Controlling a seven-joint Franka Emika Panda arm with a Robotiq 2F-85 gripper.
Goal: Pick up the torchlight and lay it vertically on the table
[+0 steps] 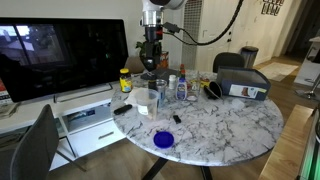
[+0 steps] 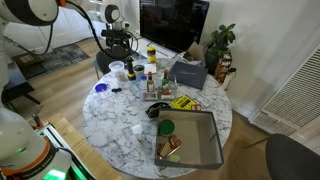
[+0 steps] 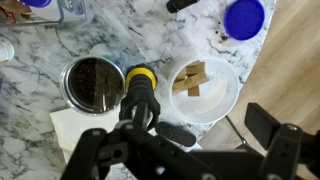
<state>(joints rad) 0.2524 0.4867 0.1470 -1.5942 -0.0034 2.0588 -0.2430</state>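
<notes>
Next I will shift my gripper left in the wrist view and lower it over the torchlight's black head, since the head sits nearer one fingertip than the other.
The torchlight shows in the wrist view as a black ribbed barrel with a yellow far end. It lies on the marble table between a dark-filled jar and a white bowl. Its near end is hidden under my gripper. The fingers are spread wide, and the torchlight sits close to the left one. A dark oval piece shows between the fingers. In both exterior views the gripper hangs well above the table near its edge. I can pick out the torchlight in the second.
A dark-filled jar and a white bowl holding wooden pieces flank the torchlight. A blue lid lies beyond. There is also a yellow-capped jar, small bottles and a grey bin. The table edge and wood floor are close.
</notes>
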